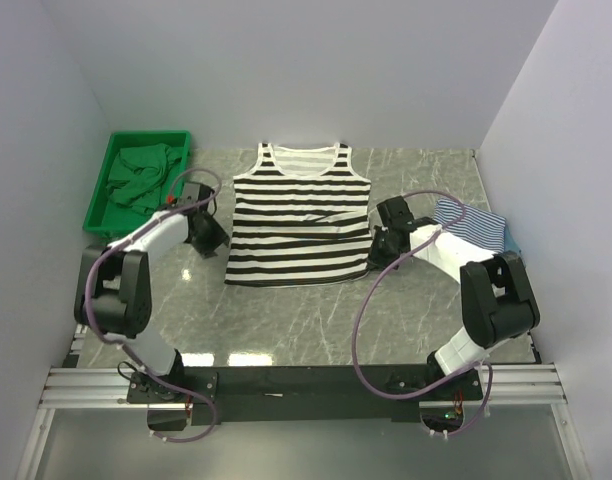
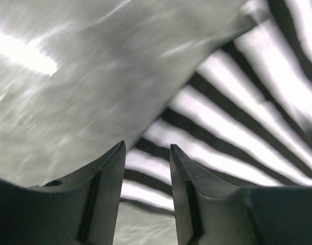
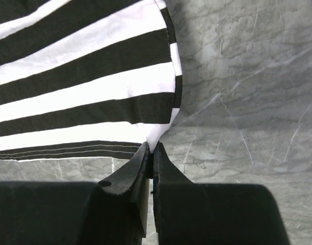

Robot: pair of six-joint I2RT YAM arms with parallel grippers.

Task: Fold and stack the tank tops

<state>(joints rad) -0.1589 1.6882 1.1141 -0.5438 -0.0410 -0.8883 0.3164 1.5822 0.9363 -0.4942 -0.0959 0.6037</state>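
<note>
The right gripper lifts the hem's near corner next, draws it back and lowers it onto the table (image 1: 369, 279) (image 3: 153, 151), since a crease runs across the striped top's middle.
The wide black-and-white striped tank top (image 1: 300, 222) lies flat in the middle of the table, neck to the back. At its left edge my left gripper (image 1: 208, 236) hovers open; in the left wrist view its jaws (image 2: 146, 147) stand apart with only table and the striped cloth (image 2: 232, 102) beyond them. My right gripper (image 1: 382, 240) is shut on the right side edge of that top, and a white fold of the cloth (image 3: 158, 133) is pinched at the tips (image 3: 152, 146). A folded thin blue-and-white striped tank top (image 1: 476, 224) lies at the right. A teal tank top (image 1: 141, 176) is crumpled in the bin.
A green bin (image 1: 113, 150) stands at the back left corner. White walls close in the table on the left, back and right. The arms' purple cables (image 1: 364, 300) loop over the near part of the marble table (image 1: 286, 320).
</note>
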